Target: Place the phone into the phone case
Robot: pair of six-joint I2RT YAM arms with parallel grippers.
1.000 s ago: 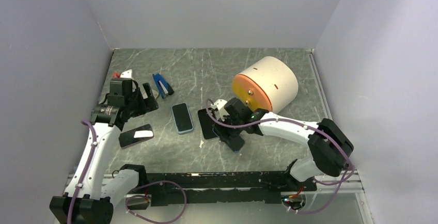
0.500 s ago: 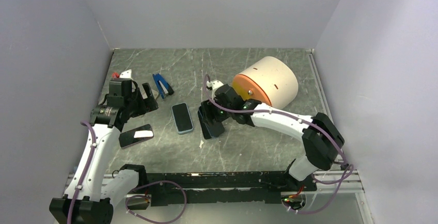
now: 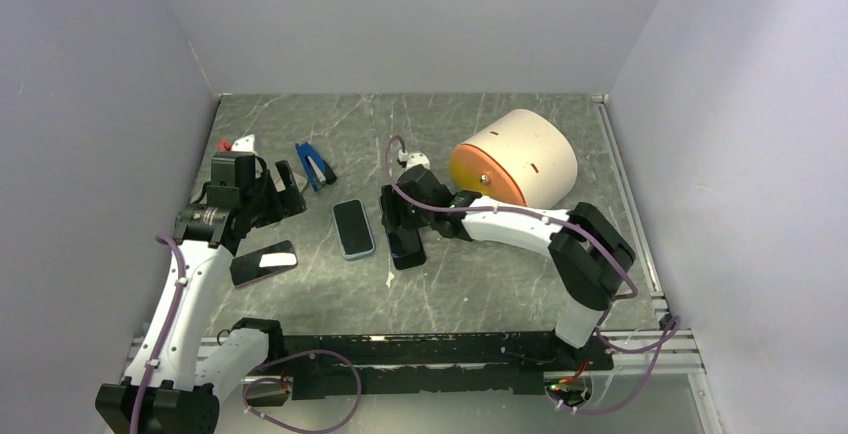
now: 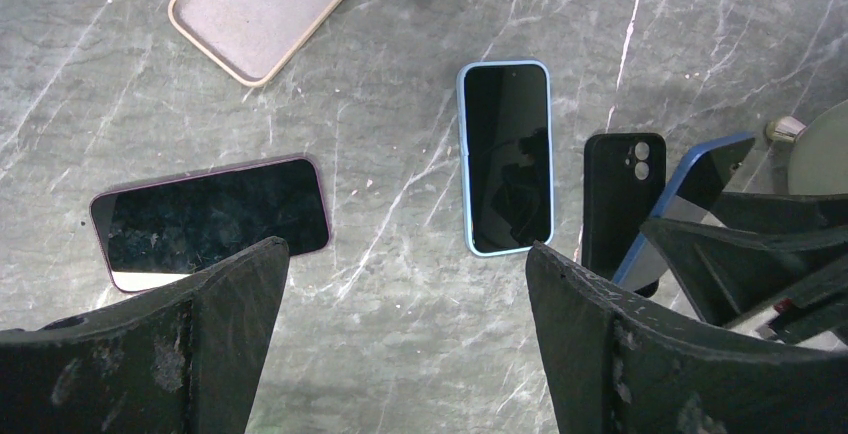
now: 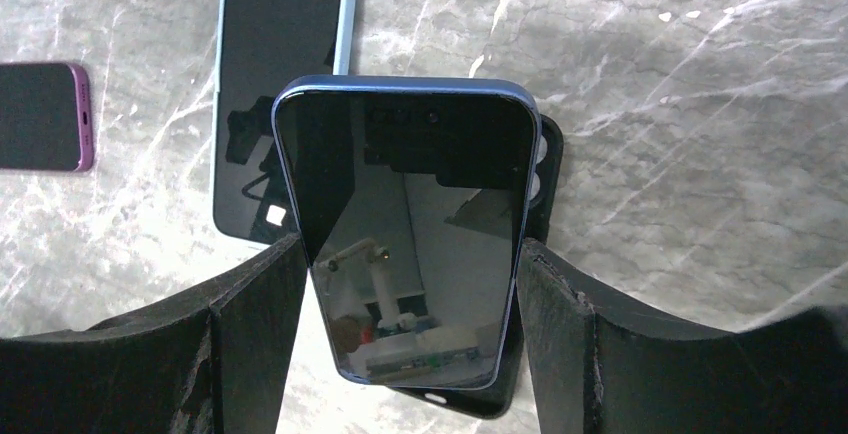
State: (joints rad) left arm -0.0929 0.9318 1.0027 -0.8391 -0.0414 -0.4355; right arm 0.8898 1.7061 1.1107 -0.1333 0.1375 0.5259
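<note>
I will next move my right gripper down and slightly back over the black case to release the phone there, since the phone still hangs tilted above the table.
My right gripper is shut on a dark blue phone, held by its long edges with the screen facing the camera. It is tilted just above a black phone case that lies on the table; the case's rim shows at the phone's right and bottom edges. In the top view the right gripper hovers over the black case. My left gripper is open and empty, high over the table at the left. In its view the black case lies beside the held phone.
A phone in a light blue case lies left of the black case. A purple phone lies further left. A beige empty case and a blue clip lie at the back left. A large cream cylinder with an orange end sits behind my right arm.
My right gripper has moved away from the table's near edge and to the left with the blue phone, ending over the black case. The left arm has not moved.
</note>
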